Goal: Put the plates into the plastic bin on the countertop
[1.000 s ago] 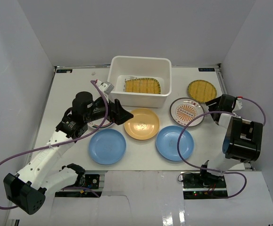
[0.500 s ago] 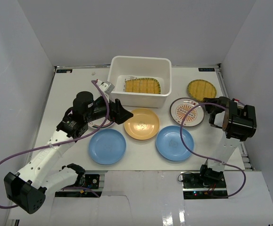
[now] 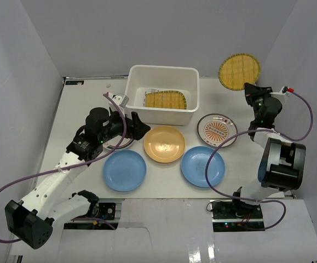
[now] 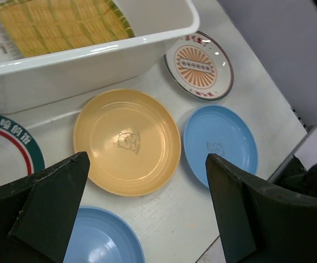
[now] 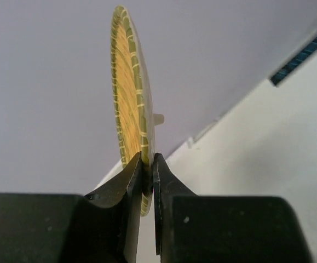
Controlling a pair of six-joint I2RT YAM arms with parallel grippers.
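Observation:
The bin stands open to the left of the plate I hold, so my right gripper next swings to the left in the top view and lowers over the plate inside the bin to release.
The white plastic bin [image 3: 163,116] stands at the back centre of the countertop [image 3: 87,104] with one yellow patterned plate [image 3: 166,99] inside. My right gripper [image 3: 249,90] [image 5: 148,164] is shut on the rim of a second yellow patterned plate [image 3: 239,71] [image 5: 128,93], held tilted in the air at the back right. My left gripper [image 4: 147,159] hangs open above the orange-yellow plate [image 3: 164,144] [image 4: 127,141]. Two blue plates [image 3: 124,170] [image 3: 203,166] lie in front. The sunburst plate [image 3: 217,130] lies to the right. The green-and-red-rimmed plate [image 4: 5,142] is partly under my left arm.
White walls [image 3: 21,82] close in the countertop on the left, back and right. The back wall is close behind the lifted plate. Purple cables [image 3: 218,148] loop from both arms over the front of the countertop, near the blue plates.
My right gripper has shut on the yellow patterned plate at the back right and lifted it off the countertop, keeping it face up. The left arm has barely shifted.

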